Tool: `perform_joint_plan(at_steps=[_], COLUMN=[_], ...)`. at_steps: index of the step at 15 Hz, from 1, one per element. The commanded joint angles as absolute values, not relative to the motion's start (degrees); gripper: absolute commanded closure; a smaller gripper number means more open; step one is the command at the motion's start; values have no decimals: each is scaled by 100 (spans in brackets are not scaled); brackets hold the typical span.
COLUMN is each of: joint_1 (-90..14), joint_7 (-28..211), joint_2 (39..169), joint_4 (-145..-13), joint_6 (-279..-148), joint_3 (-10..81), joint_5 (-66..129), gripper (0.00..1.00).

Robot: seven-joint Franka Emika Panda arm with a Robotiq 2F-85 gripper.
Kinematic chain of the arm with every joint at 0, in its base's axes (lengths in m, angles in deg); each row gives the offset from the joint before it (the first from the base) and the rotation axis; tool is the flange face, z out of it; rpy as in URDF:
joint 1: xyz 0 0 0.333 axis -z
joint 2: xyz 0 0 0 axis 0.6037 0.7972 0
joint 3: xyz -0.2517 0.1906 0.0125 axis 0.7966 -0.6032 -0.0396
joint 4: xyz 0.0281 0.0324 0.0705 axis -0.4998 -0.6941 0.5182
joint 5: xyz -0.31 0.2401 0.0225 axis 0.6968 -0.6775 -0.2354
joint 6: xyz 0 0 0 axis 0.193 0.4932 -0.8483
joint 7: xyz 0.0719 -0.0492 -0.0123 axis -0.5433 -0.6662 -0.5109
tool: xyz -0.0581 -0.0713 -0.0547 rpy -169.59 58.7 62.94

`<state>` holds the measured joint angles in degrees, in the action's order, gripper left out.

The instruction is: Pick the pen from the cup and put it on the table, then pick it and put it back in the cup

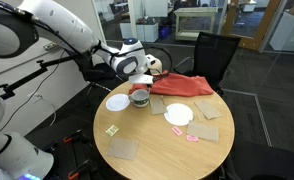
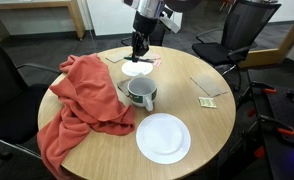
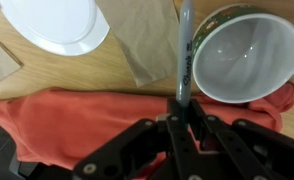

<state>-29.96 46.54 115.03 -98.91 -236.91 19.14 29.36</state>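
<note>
My gripper will next move toward the right in the wrist view. Then it will tilt to bring the pen (image 3: 184, 50) over the cup's opening, because the pen points past the cup's rim.
My gripper (image 3: 184, 118) is shut on the pen (image 3: 184, 50), a slim dark-and-grey stick that points away from the jaws. In the wrist view the pen lies just left of the cup (image 3: 245, 55), whose inside is pale and holds nothing. The cup stands on the round wooden table (image 2: 202, 125) next to a red cloth. In both exterior views the gripper (image 1: 137, 78) (image 2: 138, 48) hangs a little above the table, just beyond the cup (image 1: 139, 97) (image 2: 140, 95). The pen shows in the second exterior view, held crosswise at the gripper's tip.
A red cloth (image 2: 82, 100) (image 3: 77, 115) lies beside the cup and hangs over the table edge. White plates (image 2: 163, 137) (image 2: 139, 68) (image 3: 52, 22) and brown mats (image 3: 142, 45) (image 1: 122, 149) lie around. Black chairs (image 1: 212, 55) stand at the table.
</note>
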Motion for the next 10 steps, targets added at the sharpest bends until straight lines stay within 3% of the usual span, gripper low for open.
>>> perform_joint_plan(at_steps=[1, 10], joint_1=[-2716, -1505], joint_7=[4234, 2389], joint_2=[11432, 11775], joint_4=[-10066, -10251], joint_6=[-24123, -24571], joint_3=[1442, -226], joint_5=[2586, 1201], gripper=[96, 96])
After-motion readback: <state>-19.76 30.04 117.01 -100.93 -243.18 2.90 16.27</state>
